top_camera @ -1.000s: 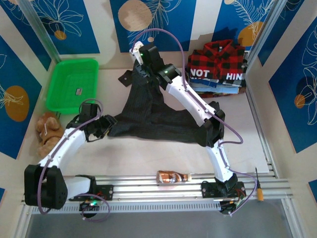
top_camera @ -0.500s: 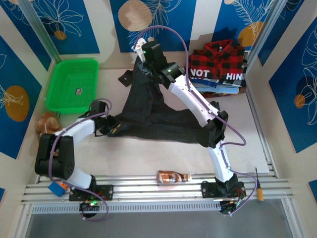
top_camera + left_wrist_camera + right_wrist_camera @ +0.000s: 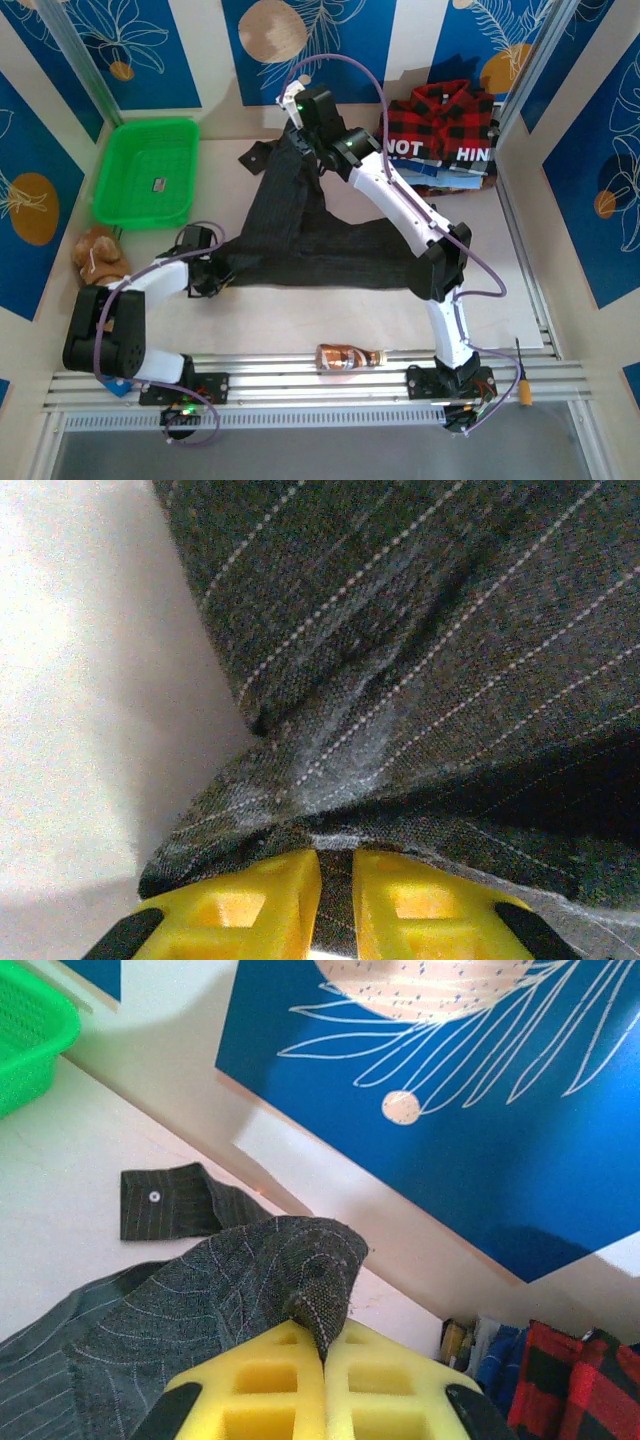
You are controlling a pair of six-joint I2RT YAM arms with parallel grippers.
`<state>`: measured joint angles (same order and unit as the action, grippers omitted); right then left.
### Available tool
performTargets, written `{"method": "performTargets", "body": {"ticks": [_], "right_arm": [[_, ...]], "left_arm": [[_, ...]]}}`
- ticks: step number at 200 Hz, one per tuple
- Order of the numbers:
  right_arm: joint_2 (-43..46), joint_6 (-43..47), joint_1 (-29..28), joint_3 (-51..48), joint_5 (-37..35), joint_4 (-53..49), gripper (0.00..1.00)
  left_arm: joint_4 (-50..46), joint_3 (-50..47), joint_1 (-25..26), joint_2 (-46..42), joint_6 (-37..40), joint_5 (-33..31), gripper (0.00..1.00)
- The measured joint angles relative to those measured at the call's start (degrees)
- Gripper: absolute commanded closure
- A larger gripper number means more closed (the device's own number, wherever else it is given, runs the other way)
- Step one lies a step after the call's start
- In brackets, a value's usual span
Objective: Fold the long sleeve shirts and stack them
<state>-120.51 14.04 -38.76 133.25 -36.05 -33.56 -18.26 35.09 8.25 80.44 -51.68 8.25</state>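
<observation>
My right gripper comes back over the shirt's near edge next to release the shirt's raised fold, since the front bar beside the bottle lies back from it.
A dark charcoal pinstriped long sleeve shirt (image 3: 300,225) lies spread in a rough triangle on the table's middle. My right gripper (image 3: 297,140) is at its far tip, near the back wall. In the right wrist view the yellow fingers (image 3: 270,1380) are shut on a raised fold of that shirt (image 3: 230,1280); a loose cuff (image 3: 165,1203) lies flat beyond. My left gripper (image 3: 222,272) sits at the shirt's near-left corner. Its yellow fingers (image 3: 250,900) pinch a strip of striped cloth (image 3: 420,660) between them. A red-and-black plaid shirt (image 3: 445,115) lies folded at the back right.
A green basket (image 3: 147,170) stands at the back left, with a brown soft toy (image 3: 98,255) in front of it. The plaid shirt tops a stack of folded clothes (image 3: 440,172). A brown bottle (image 3: 350,356) and a screwdriver (image 3: 522,385) rest on the front rail.
My left gripper has closed on the charcoal shirt's near-left corner while lowering to the table. My right gripper has shifted slightly right, drawing the cloth along.
</observation>
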Motion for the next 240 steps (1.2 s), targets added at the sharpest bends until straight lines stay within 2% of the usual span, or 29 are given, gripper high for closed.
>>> {"method": "performTargets", "body": {"ticks": [22, 55, 84, 121, 150, 196, 240], "right_arm": [[0.94, 0.42, 0.26, 0.0, 1.18, 1.05, 0.95], [6.51, 0.63, 0.44, -6.38, 9.64, 1.33, 0.95], [18.14, 1.2, 0.37, -23.85, 18.34, 2.67, 0.95], [32.87, 5.27, 0.15, -46.03, 29.22, 4.0, 0.95], [41.38, 7.13, -0.28, -57.4, 37.07, 3.32, 0.95], [44.59, 10.6, -5.99, -61.88, 44.81, 0.66, 0.95], [38.05, 17.25, -15.65, -58.31, 48.7, -6.67, 0.96]], "left_arm": [[-2.36, -0.68, -0.11, -2.05, 0.83, 0.0, 0.75], [-6.73, -0.68, -0.15, -5.75, 0.63, 0.48, 0.68], [-11.26, 4.02, -0.15, -10.08, -0.31, 1.38, 0.64], [-12.26, 10.84, -0.15, -12.7, -0.79, 2.49, 0.63], [-12.66, 11.37, -0.13, -12.5, -1.03, 3.37, 0.61], [-12.52, 11.34, 0.59, -10.47, -1.92, 3.76, 0.61], [-12.52, 11.1, 0.68, -10.62, -2.03, 3.69, 0.58]]}}
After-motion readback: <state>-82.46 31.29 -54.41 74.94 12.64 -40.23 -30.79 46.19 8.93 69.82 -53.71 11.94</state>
